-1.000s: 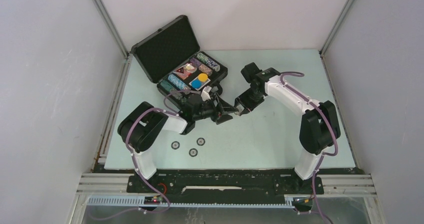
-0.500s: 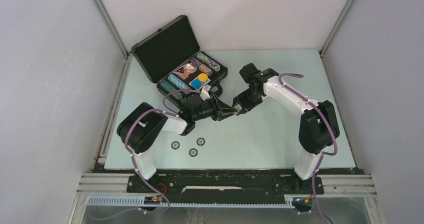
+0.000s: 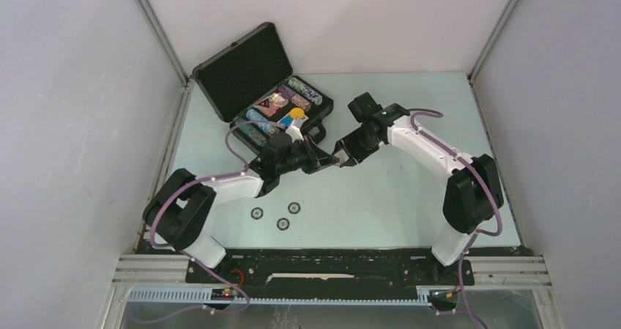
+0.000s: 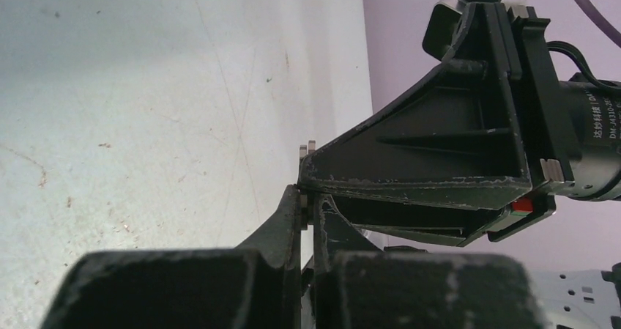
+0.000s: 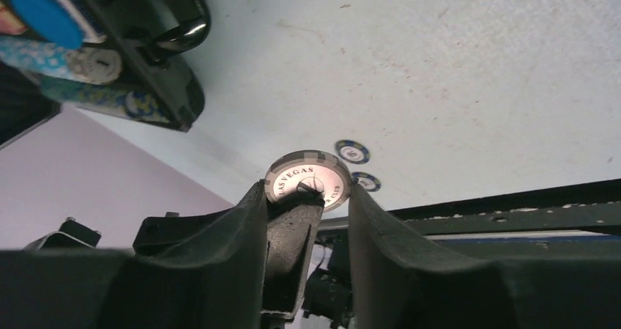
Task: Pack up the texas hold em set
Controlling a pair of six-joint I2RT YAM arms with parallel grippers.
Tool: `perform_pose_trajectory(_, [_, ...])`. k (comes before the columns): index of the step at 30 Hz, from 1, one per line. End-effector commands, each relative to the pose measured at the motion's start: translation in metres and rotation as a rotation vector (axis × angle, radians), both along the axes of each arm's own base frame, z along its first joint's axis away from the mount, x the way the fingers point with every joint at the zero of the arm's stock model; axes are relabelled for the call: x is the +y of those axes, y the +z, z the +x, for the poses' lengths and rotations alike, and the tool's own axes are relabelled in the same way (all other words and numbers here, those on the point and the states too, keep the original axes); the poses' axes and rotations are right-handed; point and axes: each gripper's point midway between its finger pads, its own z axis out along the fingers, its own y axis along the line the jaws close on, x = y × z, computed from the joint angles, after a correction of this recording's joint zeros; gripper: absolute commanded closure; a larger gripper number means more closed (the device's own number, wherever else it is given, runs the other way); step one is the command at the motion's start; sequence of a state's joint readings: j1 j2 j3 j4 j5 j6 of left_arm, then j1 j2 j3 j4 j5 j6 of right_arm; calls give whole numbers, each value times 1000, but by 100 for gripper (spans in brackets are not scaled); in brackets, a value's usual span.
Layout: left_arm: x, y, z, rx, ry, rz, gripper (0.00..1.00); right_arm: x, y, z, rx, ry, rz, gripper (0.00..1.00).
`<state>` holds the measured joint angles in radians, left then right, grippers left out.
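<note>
The left gripper moves outward and to the left in the top view next. It then goes down to the light-blue chip row's end [image 3: 272,129] to release beside a like chip.
A grey "LAS VEGAS" poker chip [image 5: 290,179] with a white centre hangs above the table between both grippers. My left gripper [image 4: 305,194] is shut on the faces of this chip and a second one, and the two chips show edge-on as thin grey strips between the pads. My right gripper [image 5: 307,188] is open, with a finger on either side of the chip's rim, very close to it. In the top view the two grippers meet tip to tip, left gripper [image 3: 326,162] against right gripper [image 3: 339,157], in front of the open black case [image 3: 242,71]. That case holds rows of chips and a blue disc.
Three loose chips [image 3: 282,223] lie on the pale table near the left arm's base; two of them [image 5: 352,152] show past the held chips. The case's front wall and handle [image 5: 172,21] are to the upper left of the right wrist view.
My left gripper has closed onto the chips that the right gripper was holding, and the left arm has drawn back a little to the left. The right jaws have widened slightly.
</note>
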<state>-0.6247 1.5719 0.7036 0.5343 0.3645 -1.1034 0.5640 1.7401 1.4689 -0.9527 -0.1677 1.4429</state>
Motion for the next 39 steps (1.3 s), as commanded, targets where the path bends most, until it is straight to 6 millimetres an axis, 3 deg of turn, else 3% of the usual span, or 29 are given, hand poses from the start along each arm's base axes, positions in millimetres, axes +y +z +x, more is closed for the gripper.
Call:
perform_pose_trajectory(1, [2, 40, 16, -169, 20, 28, 100, -8, 33, -4, -114, 0, 27, 41])
perform_pose_trajectory(3, [0, 44, 16, -185, 10, 25, 100, -15, 40, -2, -162, 2, 5, 15])
perform_pose_trajectory(5, [1, 48, 18, -213, 11, 37, 100, -24, 47, -1, -209, 13, -28, 2])
perform_pose_trajectory(13, [15, 45, 31, -294, 35, 202, 100, -61, 53, 21, -454, 47, -209, 0])
perform_pose_trajectory(19, [44, 70, 35, -433, 85, 362, 100, -113, 83, 60, -768, 96, -550, 0])
perform_pose_trajectory(22, [52, 82, 33, -474, 72, 422, 100, -126, 102, 81, -900, 124, -653, 0])
perform_pose_trajectory(25, [57, 87, 26, -473, 20, 474, 100, -122, 122, 103, -1064, 182, -702, 0])
perform_pose_trajectory(29, [77, 86, 26, -447, 16, 546, 100, -100, 134, 121, -1256, 286, -634, 0])
perform_pose_trajectory(30, [95, 83, 32, -439, 39, 619, 100, -90, 125, 121, -1323, 341, -589, 0])
perform_pose_trajectory(34, [123, 69, 46, -426, 40, 742, 100, -72, 113, 108, -1484, 483, -480, 0])
perform_pose_trajectory(39, [156, 61, 72, -350, 29, 964, 100, -78, 101, 105, -1498, 541, -423, 0])
